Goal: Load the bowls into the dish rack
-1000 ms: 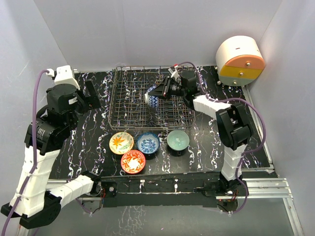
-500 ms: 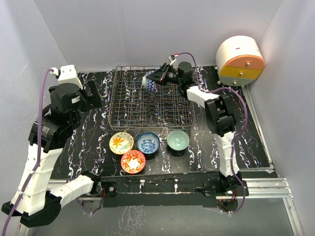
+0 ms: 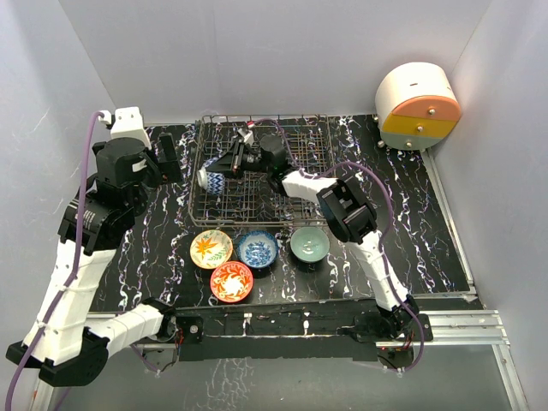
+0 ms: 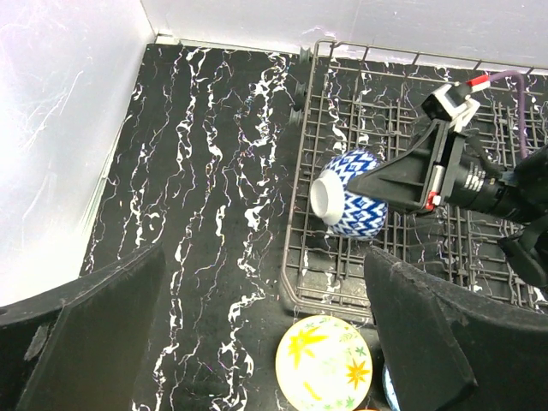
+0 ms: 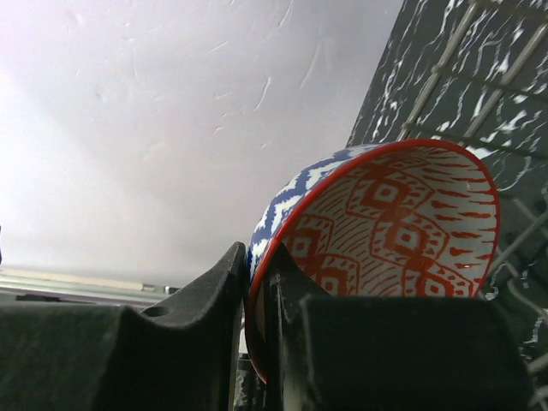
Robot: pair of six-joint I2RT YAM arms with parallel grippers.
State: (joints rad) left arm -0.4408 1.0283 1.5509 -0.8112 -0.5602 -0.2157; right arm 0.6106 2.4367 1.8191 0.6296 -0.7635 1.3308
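I need to pull my right gripper back, lower it and let go of the blue-and-white bowl's rim next, because the rack's empty corner point(image 3: 216, 208) by the yellow-orange floral bowl is further back and below.
My right gripper point(image 3: 228, 165) is shut on the rim of the blue-and-white zigzag bowl point(image 3: 211, 180), which has a red-patterned inside point(image 5: 385, 214). The bowl is on its side over the left part of the dish rack point(image 3: 257, 205); I cannot tell whether it touches the wires. The yellow-orange floral bowl point(image 3: 211, 248), blue-white bowl point(image 3: 257, 249), grey-green bowl point(image 3: 309, 244) and orange-red bowl point(image 3: 231, 281) sit on the table in front of the rack. My left gripper point(image 3: 167, 158) is open and empty, left of the rack.
A round white-orange-yellow drawer unit point(image 3: 417, 107) stands at the back right. Grey walls close in the left, back and right. The left wrist view shows the rack's near left corner point(image 4: 295, 295) and the yellow bowl point(image 4: 330, 364) just in front.
My right arm has swung the blue-and-white zigzag bowl leftwards across the rack, from its middle and back to its left side. My left arm has shifted slightly towards the back.
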